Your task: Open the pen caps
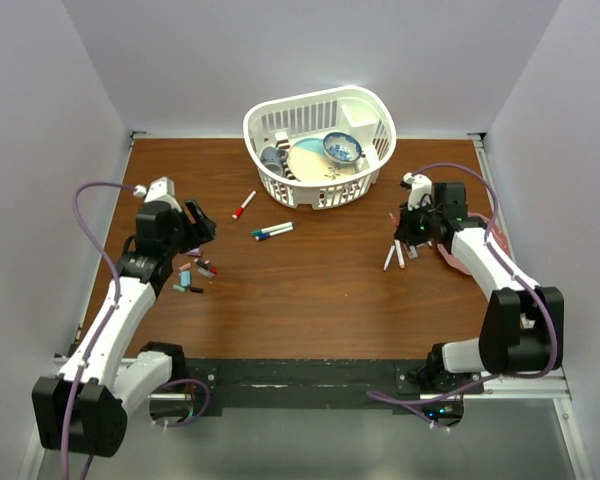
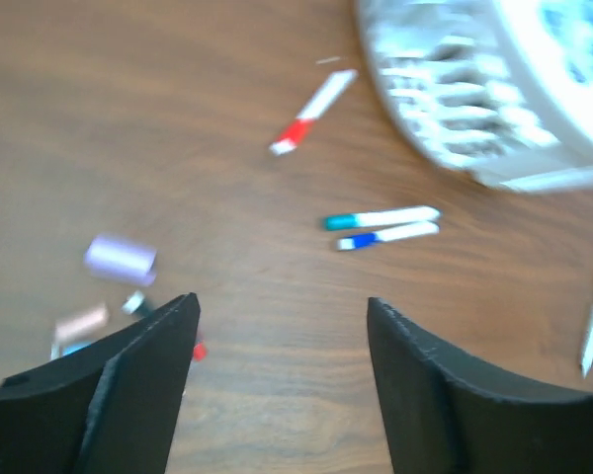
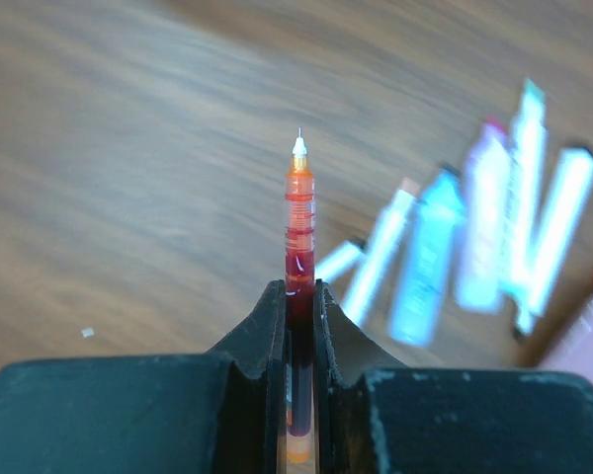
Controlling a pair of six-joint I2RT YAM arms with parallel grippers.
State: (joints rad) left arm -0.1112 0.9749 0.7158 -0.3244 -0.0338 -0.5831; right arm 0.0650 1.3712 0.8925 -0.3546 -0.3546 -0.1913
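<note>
The blue marker's body (image 1: pixel 412 252) (image 3: pixel 429 259) lies below my right gripper, toward the right in its wrist view. My right gripper moves down over it next and releases the already uncapped red pen.
My right gripper (image 3: pixel 299 291) is shut on a thin red pen (image 3: pixel 298 227). The pen points forward with its bare tip showing and no cap on it. In the top view this gripper (image 1: pixel 405 228) hangs over several white uncapped marker barrels (image 1: pixel 395 255), which also show blurred in the right wrist view (image 3: pixel 474 247). My left gripper (image 2: pixel 282 306) is open and empty, well above bare wood. Loose pen caps (image 1: pixel 193 272) lie just in front of it: a lilac one (image 2: pixel 121 257), a pink one (image 2: pixel 81 322) and a red one (image 2: pixel 199 350). Three capped markers lie mid-table: red (image 2: pixel 311 111), teal (image 2: pixel 381 217) and blue (image 2: pixel 387 235).
A white slatted basket (image 1: pixel 320 145) with dishes in it stands at the back centre and shows blurred in the left wrist view (image 2: pixel 494 109). A pink flat object (image 1: pixel 470 262) lies under the right arm. White walls close the table on three sides.
</note>
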